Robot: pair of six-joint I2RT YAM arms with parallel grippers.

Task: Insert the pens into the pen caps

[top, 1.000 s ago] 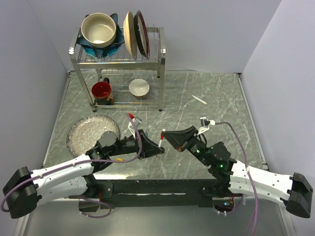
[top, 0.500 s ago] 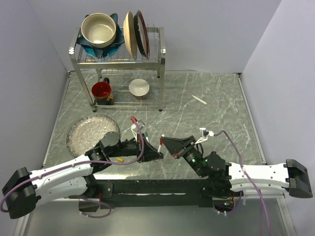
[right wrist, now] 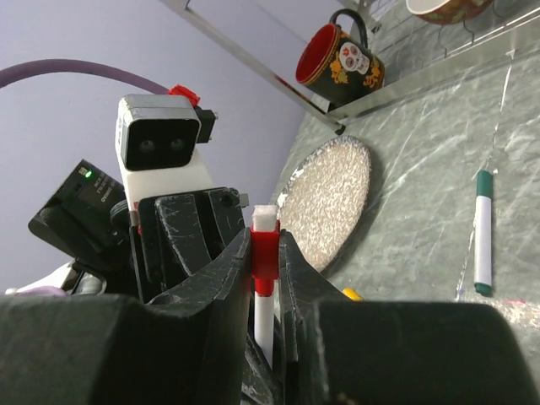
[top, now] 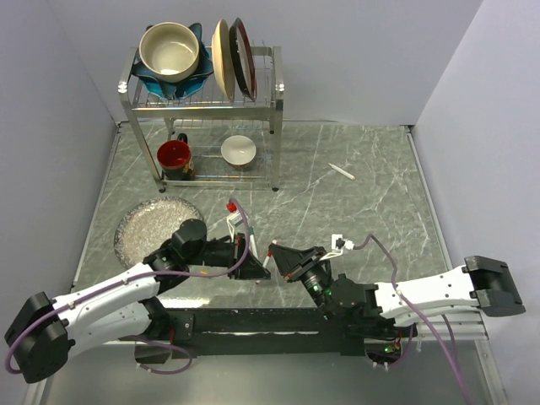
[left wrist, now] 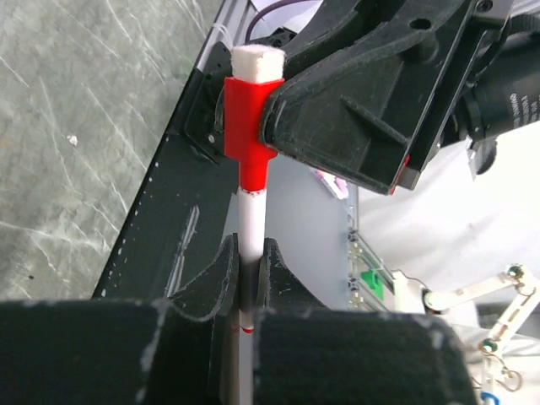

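The red-capped pen needs to go outward in my right gripper, then down onto the clear tabletop next to the green-capped pen, where my gripper needs to let go of it.
My left gripper (left wrist: 249,253) is shut on the white barrel of a pen (left wrist: 251,221) that stands upright. My right gripper (right wrist: 266,245) is shut on the red cap (right wrist: 265,251), which sits over the top of that pen (right wrist: 264,325). In the left wrist view the red cap (left wrist: 250,118) shows just above my fingers. The two grippers meet near the table's front edge, left gripper (top: 256,268) beside right gripper (top: 275,253). A green-capped pen (right wrist: 483,236) lies flat on the table. A yellow cap (right wrist: 351,294) peeks out by my right finger. Another white pen (top: 342,171) lies at the back right.
A metal dish rack (top: 274,110) at the back left holds bowls and plates, with a red mug (top: 175,156) and a white bowl (top: 239,150) on its lower shelf. A glittery silver plate (top: 156,226) lies left of the arms.
The right arm has swung left and toward the near edge, keeping the red cap on the left gripper's pen. The left gripper has shifted slightly toward the near edge.
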